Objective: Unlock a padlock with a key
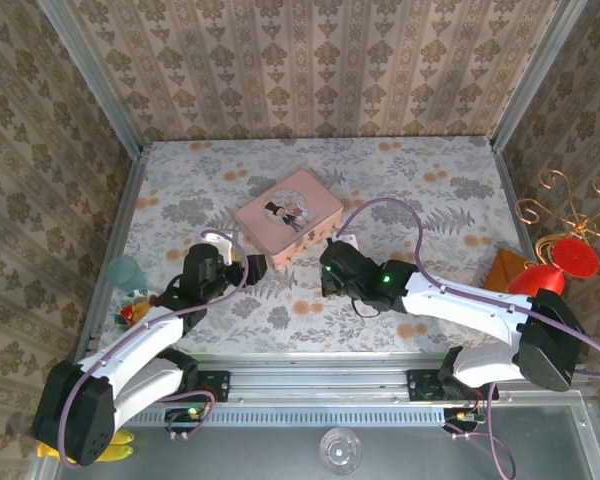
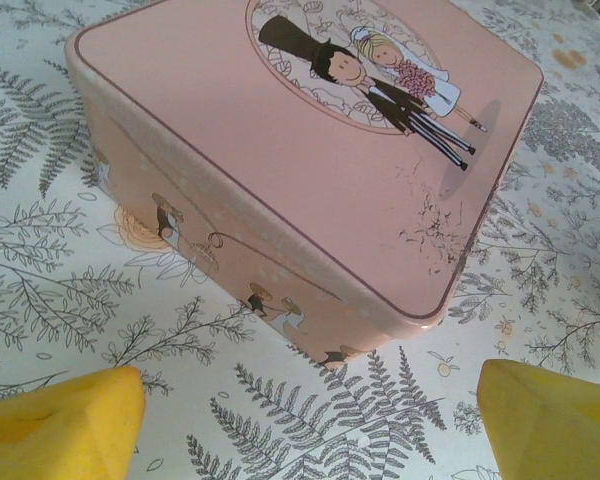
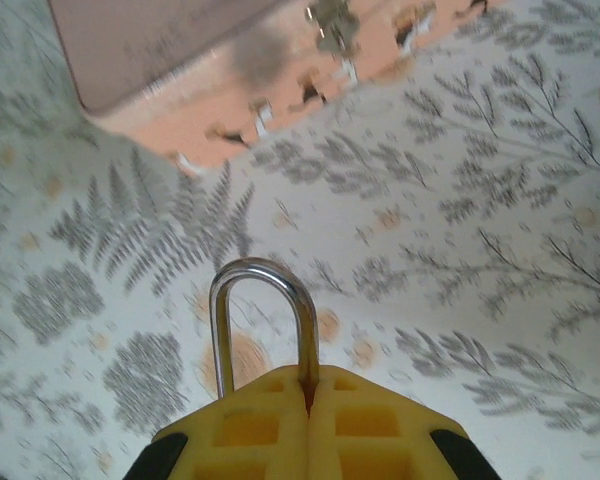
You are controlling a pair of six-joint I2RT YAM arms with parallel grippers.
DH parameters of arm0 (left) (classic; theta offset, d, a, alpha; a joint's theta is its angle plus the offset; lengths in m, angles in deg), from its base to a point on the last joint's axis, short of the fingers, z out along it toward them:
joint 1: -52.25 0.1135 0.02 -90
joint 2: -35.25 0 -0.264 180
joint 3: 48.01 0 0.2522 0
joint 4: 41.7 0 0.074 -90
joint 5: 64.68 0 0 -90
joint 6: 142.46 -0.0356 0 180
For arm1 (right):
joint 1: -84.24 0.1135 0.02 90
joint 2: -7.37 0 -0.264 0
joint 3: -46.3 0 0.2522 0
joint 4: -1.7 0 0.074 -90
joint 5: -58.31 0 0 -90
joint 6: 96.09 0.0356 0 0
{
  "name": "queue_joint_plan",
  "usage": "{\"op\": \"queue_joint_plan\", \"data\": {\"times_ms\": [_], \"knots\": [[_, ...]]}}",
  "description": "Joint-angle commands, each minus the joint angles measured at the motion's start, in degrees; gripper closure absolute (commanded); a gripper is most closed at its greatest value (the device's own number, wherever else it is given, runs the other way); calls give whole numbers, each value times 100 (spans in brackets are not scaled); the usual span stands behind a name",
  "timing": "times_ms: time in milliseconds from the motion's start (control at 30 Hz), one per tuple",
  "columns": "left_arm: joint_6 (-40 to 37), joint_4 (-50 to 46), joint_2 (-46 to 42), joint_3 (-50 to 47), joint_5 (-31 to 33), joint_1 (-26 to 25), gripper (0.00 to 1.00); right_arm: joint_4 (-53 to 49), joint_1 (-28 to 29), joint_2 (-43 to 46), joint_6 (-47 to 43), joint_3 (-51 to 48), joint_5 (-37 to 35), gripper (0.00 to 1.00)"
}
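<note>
The clear tabletop is below the robot's right gripper, nearer the robot's base, so the gripper should next move back from the pink tin and down to release the padlock.
My right gripper (image 3: 310,385) is shut on the padlock's silver U-shaped shackle (image 3: 263,310), which sticks out ahead of the yellow fingers above the table; the padlock's body is hidden beneath them. From above, the right gripper (image 1: 327,272) hangs just in front of the pink tin (image 1: 288,215). A small blurred grey metal latch is fixed to the tin's side. My left gripper (image 2: 310,420) is open, its yellow fingertips (image 2: 60,425) wide apart with nothing between them, close to the tin's near corner (image 2: 420,310).
A teal cup (image 1: 126,271) and small colourful items (image 1: 132,312) sit at the table's left edge. An orange box (image 1: 505,268), a red object (image 1: 565,262) and a gold wire stand (image 1: 570,200) are at the right. Patterned walls close in three sides.
</note>
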State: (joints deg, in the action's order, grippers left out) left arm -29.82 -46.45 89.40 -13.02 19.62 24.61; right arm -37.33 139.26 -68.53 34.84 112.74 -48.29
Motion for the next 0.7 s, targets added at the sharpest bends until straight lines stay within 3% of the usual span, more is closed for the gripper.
{"op": "queue_joint_plan", "data": {"times_ms": [0,233,667], "knots": [[-153,183,-14,-49,-61,56,12,-926,141,51,-226,191,-320,100],[-156,197,4,-40,-80,72,12,-1484,237,-96,-393,125,-192,100],[-181,178,17,-40,-28,98,12,-1671,219,-1302,-717,337,125,100]]}}
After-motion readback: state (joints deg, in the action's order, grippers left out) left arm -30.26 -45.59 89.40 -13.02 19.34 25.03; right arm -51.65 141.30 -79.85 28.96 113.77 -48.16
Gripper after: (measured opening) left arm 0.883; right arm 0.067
